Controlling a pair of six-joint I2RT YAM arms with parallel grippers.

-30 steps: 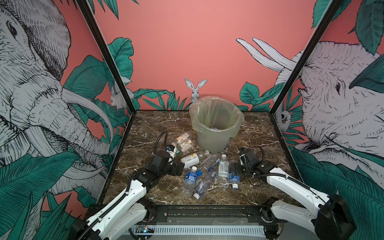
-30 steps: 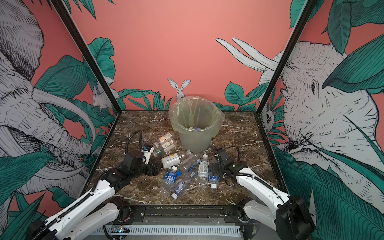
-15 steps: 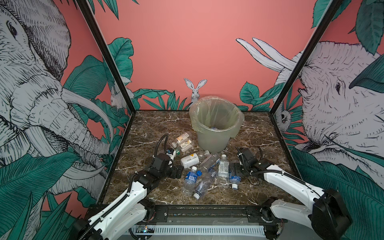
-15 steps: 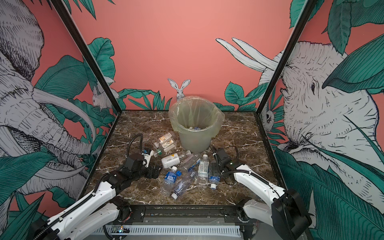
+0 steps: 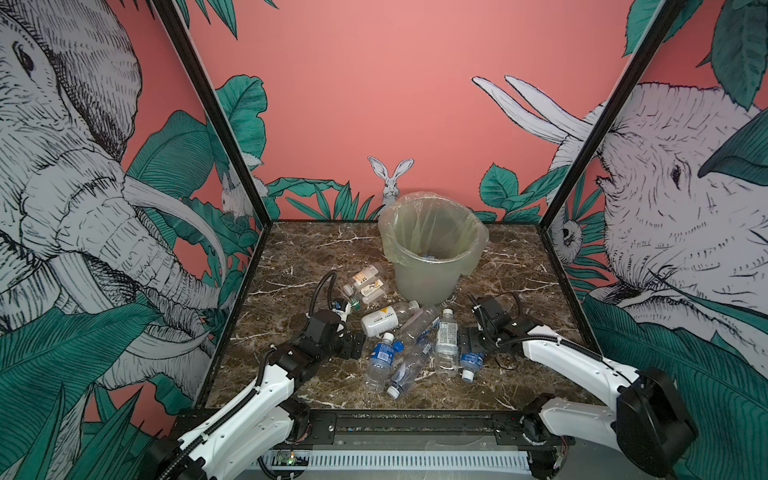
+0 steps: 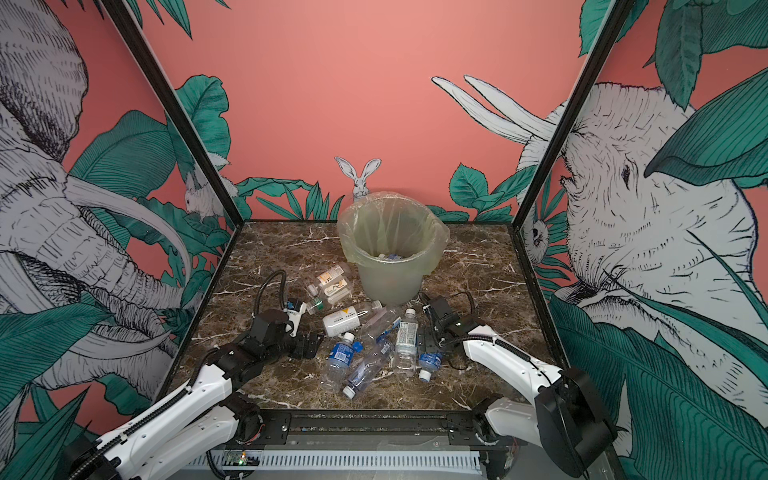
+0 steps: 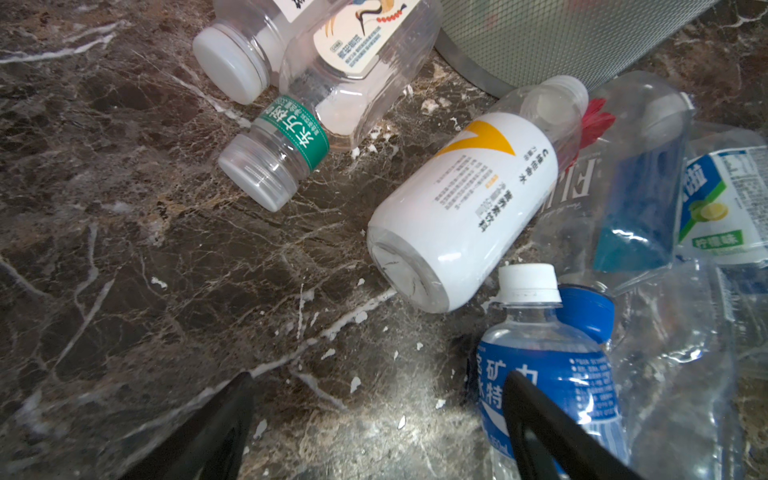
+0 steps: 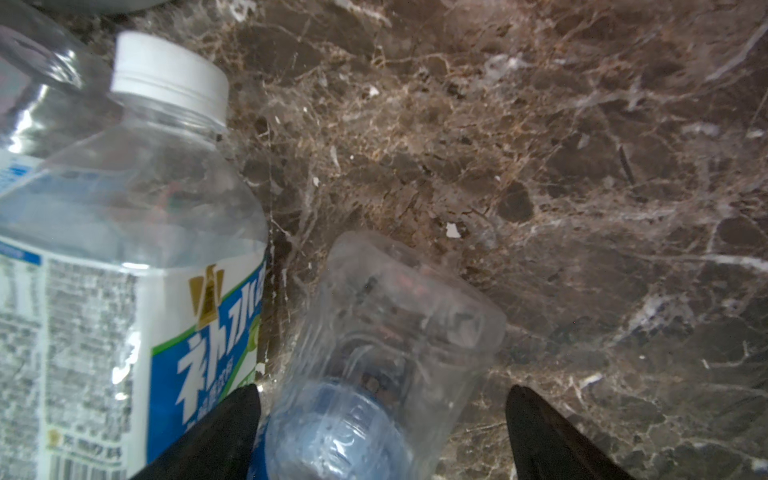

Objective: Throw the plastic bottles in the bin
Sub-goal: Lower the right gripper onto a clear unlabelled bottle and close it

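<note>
I should lower my right gripper around the small clear bottle's body (image 5: 473,360) (image 8: 380,372) and close, since its open fingers already stand on either side of it.
Several plastic bottles (image 5: 384,319) lie in a heap on the marble table in both top views, in front of the bin (image 5: 424,282), which has a few bottles inside. My left gripper (image 5: 353,345) is open low at the heap's left edge. In the left wrist view its fingers (image 7: 232,415) frame bare marble, one finger overlapping a blue-labelled bottle (image 7: 548,365). My right gripper (image 5: 467,345) is open at the heap's right edge. In the right wrist view a small clear bottle (image 8: 395,332) with a blue label lies between the fingers (image 8: 232,419), base pointing away.
A white-labelled bottle (image 7: 465,208) and a green-banded one (image 7: 278,158) lie beyond the left gripper, close to the bin's base (image 7: 561,37). A tall blue-and-green-labelled bottle (image 8: 124,291) lies beside the right gripper. Black frame posts and printed walls enclose the table (image 5: 519,270).
My right gripper has edged left into the heap, around the small bottle. My left arm has dropped slightly toward the table.
</note>
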